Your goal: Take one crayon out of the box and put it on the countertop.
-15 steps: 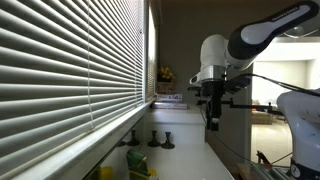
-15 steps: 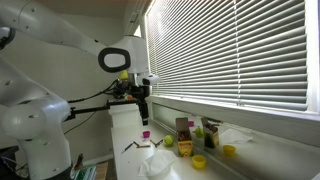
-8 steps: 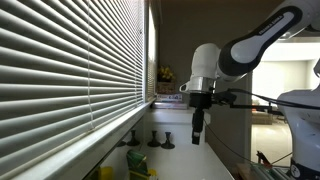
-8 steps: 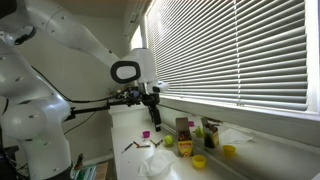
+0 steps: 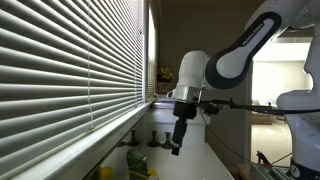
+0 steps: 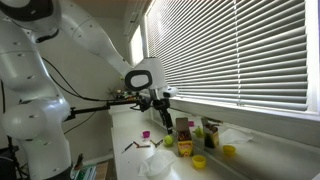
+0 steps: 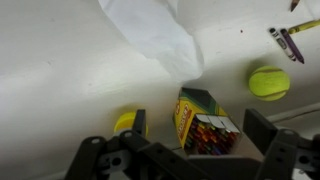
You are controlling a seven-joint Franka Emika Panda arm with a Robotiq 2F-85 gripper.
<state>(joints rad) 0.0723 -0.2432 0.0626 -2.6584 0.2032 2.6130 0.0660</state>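
Observation:
The robot's gripper needs to move down and toward the window blinds next, onto the crayon tips in the box [image 6: 185, 146] [image 7: 205, 125], since the open top of the box leaves them exposed.
The crayon box [image 7: 205, 125] is yellow and green and stands open on the white countertop [image 7: 70, 70], with several crayon tips showing at its top. My gripper [image 7: 199, 122] is open, hanging above the box with one dark finger on each side and not touching it. In an exterior view the gripper [image 6: 163, 106] is above and beside the box [image 6: 185, 146]. In an exterior view the gripper [image 5: 178, 140] hangs over the counter by the window blinds. Loose crayons [image 7: 290, 42] lie on the counter apart from the box.
A yellow-green ball [image 7: 269, 82] lies next to the box. A white crumpled cloth [image 7: 155, 35] lies beyond it. A yellow round object [image 7: 124, 122] sits partly behind one finger. Window blinds [image 6: 240, 50] run along the counter. Small cups [image 6: 200, 161] stand nearby.
The arm has swung along the counter toward the cluster of objects and come lower. The gripper now hangs over the crayon box. The jaws have stayed open.

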